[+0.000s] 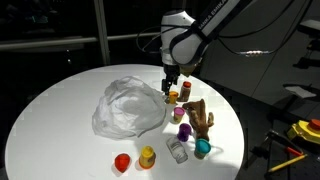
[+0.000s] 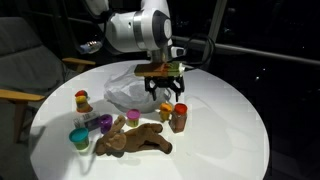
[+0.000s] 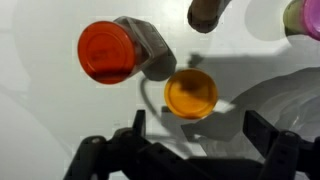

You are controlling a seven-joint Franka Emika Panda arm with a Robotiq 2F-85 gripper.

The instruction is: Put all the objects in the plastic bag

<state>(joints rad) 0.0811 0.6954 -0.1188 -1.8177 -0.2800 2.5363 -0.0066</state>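
The round orange toy beside the red-capped bottle sits ahead of my open fingers, so I need to bring my gripper down toward it next.
The plastic bag lies crumpled and whitish on the round white table. My gripper hangs open just beside the bag's edge, over a small orange toy. In the wrist view the orange toy sits just ahead of my open gripper, with nothing between the fingers. A red-capped bottle stands next to it. The brown plush animal lies nearby among purple, teal, yellow, red and clear toys.
A red toy and a yellow toy stand near the table's front edge. A teal toy and a clear bottle sit close to the rim. A chair stands beside the table.
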